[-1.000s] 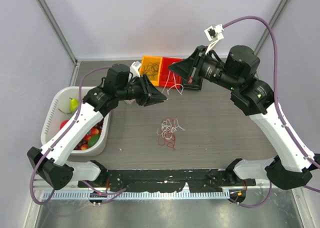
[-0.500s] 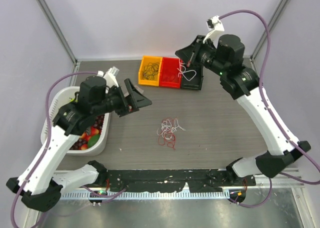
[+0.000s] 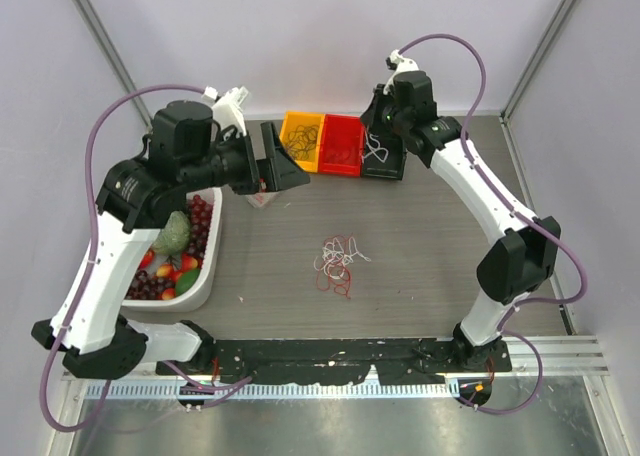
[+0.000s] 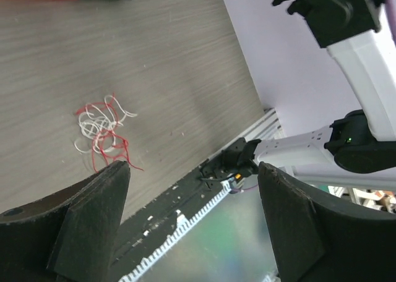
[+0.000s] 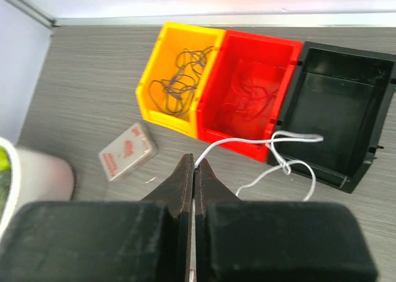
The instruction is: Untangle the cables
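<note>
The white cable goes down into the empty black bin [image 3: 386, 164] [image 5: 334, 118] next and my right gripper releases it inside, as the bin lies below that gripper, to its right in the wrist view.
A small tangle of red and white cables [image 3: 338, 258] lies on the grey table near its middle; the left wrist view has this tangle [image 4: 102, 130] at mid-left. My left gripper [image 3: 290, 161] hangs well above the table to the back left of it, open, with nothing between its fingers [image 4: 93, 220]. My right gripper [image 3: 375, 136] is at the back, over the bins, shut on one white cable [image 5: 291, 158]. That cable runs from the shut jaws and loops over the front edge of the black bin [image 5: 340, 109].
At the back stand a yellow bin [image 5: 179, 78] with dark wires, a red bin [image 5: 247, 90] with wires, and the black one. A small grey box [image 5: 127, 151] lies in front of them. A white basket [image 3: 110, 216] of fruit sits at the left.
The left gripper has opened wide and drawn back to the left and up. The right arm has swung to the back with the white cable, over the black bin.
</note>
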Controlling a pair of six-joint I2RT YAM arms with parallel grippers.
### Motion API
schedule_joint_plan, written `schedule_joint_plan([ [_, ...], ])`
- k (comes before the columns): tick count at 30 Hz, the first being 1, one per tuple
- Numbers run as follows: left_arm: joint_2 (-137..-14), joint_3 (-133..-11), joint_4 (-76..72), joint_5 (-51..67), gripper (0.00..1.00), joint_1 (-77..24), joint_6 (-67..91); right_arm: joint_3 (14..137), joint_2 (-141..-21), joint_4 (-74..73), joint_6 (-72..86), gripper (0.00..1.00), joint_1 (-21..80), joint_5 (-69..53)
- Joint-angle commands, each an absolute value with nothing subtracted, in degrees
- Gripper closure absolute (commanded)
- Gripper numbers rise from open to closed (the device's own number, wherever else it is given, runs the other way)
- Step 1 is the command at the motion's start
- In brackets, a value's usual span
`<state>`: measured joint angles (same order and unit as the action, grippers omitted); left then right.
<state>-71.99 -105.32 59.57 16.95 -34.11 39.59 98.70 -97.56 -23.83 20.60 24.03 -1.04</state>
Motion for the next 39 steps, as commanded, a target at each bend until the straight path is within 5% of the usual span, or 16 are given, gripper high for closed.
schedule_joint_plan([
  [1,-75.1,-113.0,66.0,18.4,0.12,-33.8,30.3,99.6,-100.5,-19.8,18.4,0.99,22.2,1.5],
  [17,-78.4,-116.1,72.0,20.0,0.11,-31.6,22.5,108.4,-121.4,-18.1,17.8,0.99,15.3,-6.1],
  [19,-78.4,-115.6,71.8,20.2,0.11,-31.6,22.6,114.9,-125.6,-25.5,18.9,0.93,15.3,-4.1],
  [21,-78.3,-115.1,71.6,20.7,0.11,-31.6,23.0,120.6,-129.0,-32.7,20.8,0.74,15.3,-0.9],
  [25,-78.2,-113.4,70.1,22.2,0.11,-31.6,24.5,130.2,-132.5,-44.8,20.6,0.52,16.1,2.3],
  [32,-76.8,-105.1,63.7,25.1,0.12,-31.6,30.8,127.0,-124.9,-52.4,20.7,0.46,16.8,5.9],
  [39,-76.0,-86.0,54.7,28.5,0.44,-31.6,40.1,98.1,-103.7,-47.1,20.7,0.49,21.0,-6.6],
])
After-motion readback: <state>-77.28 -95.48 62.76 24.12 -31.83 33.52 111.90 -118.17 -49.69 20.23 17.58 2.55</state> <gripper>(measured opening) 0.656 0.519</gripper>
